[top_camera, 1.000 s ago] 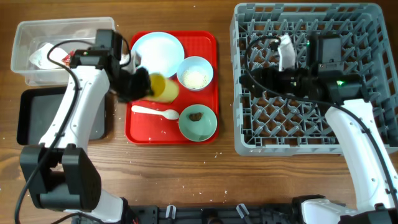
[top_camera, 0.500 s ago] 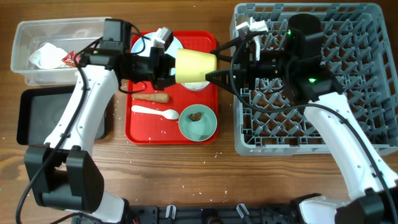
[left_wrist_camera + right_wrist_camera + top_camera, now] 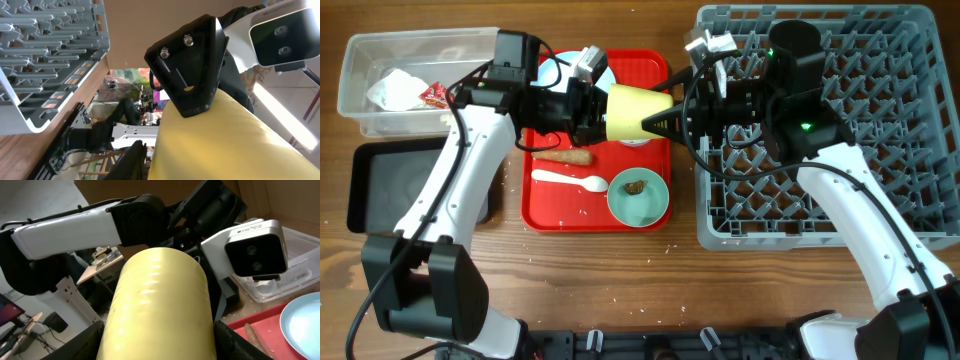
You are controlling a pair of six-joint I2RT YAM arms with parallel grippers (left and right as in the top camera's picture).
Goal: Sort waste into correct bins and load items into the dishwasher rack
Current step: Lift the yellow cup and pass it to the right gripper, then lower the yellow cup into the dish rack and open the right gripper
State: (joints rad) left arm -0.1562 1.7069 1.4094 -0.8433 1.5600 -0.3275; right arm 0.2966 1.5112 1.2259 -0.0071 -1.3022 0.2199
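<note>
The rack's near tray-side corner (image 3: 757,212) is empty, so I will next move my right gripper to the right in the overhead view, back and down, and release the cup (image 3: 636,112) there.
The small yellow cup (image 3: 636,112) lies on its side in the air above the red tray, held between both grippers. My left gripper (image 3: 594,108) is shut on its wide end. My right gripper (image 3: 666,116) is shut on its narrow end, its fingers on either side of the cup in the right wrist view (image 3: 160,305). In the left wrist view the cup (image 3: 225,145) fills the lower right. The brown carrot-shaped piece (image 3: 563,156), the white spoon (image 3: 570,181) and the mint-green bowl (image 3: 638,196) with a brown scrap lie on the tray. The pale-blue plate (image 3: 548,67) is mostly hidden.
The grey dishwasher rack (image 3: 880,200) stands at the right. The clear tub (image 3: 360,105) at the far left holds crumpled paper (image 3: 390,88) and a red-and-white wrapper (image 3: 432,95). The black tray (image 3: 370,190) lies below it. The red tray (image 3: 545,212) lies between them.
My left gripper lifted the yellow cup off the red tray and turned it sideways. My right arm swung left from the rack and closed on the cup's narrow end.
</note>
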